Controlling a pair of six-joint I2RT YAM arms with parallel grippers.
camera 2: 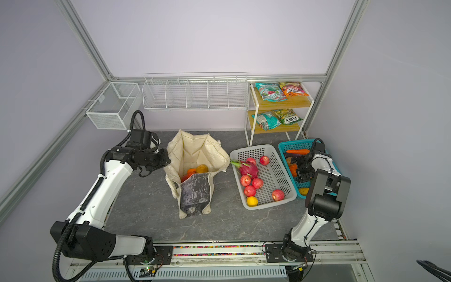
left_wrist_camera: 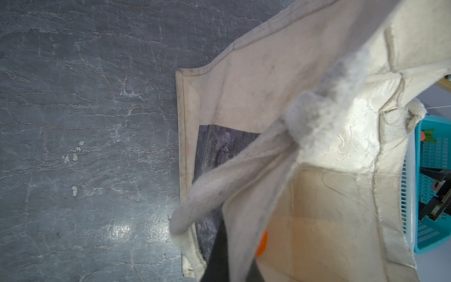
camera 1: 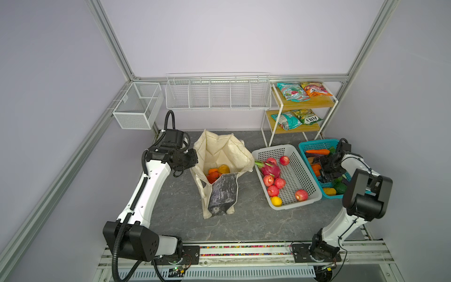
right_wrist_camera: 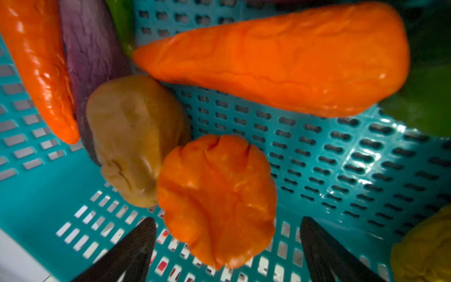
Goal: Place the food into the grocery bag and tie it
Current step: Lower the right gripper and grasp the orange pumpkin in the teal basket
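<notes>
I need to lower my right gripper further down around the crumpled orange round fruit (right_wrist_camera: 217, 195) next and close it. The fruit lies between the open fingers with gaps at its sides.
The cream grocery bag (camera 1: 219, 151) (camera 2: 195, 149) stands open at the table's middle, with orange and yellow fruit (camera 1: 216, 172) at its bottom. My left gripper (camera 1: 191, 168) (left_wrist_camera: 229, 258) is shut on the bag's left rim fabric (left_wrist_camera: 246, 219). My right gripper (camera 1: 323, 172) (right_wrist_camera: 228, 219) reaches into the teal basket (camera 1: 314, 144), open. Its fingers (right_wrist_camera: 131, 249) stand on either side of a crumpled orange round fruit (right_wrist_camera: 217, 195) without touching it. A tan potato (right_wrist_camera: 131, 136) and an orange carrot (right_wrist_camera: 280, 66) lie close by.
A white perforated basket (camera 1: 275, 148) between bag and teal basket holds red apples (camera 1: 273, 190), a dragon fruit (camera 1: 272, 169) and a yellow fruit (camera 1: 276, 201). Snack packets (camera 1: 292, 92) lie on a two-level shelf (camera 1: 314, 103) at the back right. Wire baskets (camera 1: 217, 97) hang on the back wall.
</notes>
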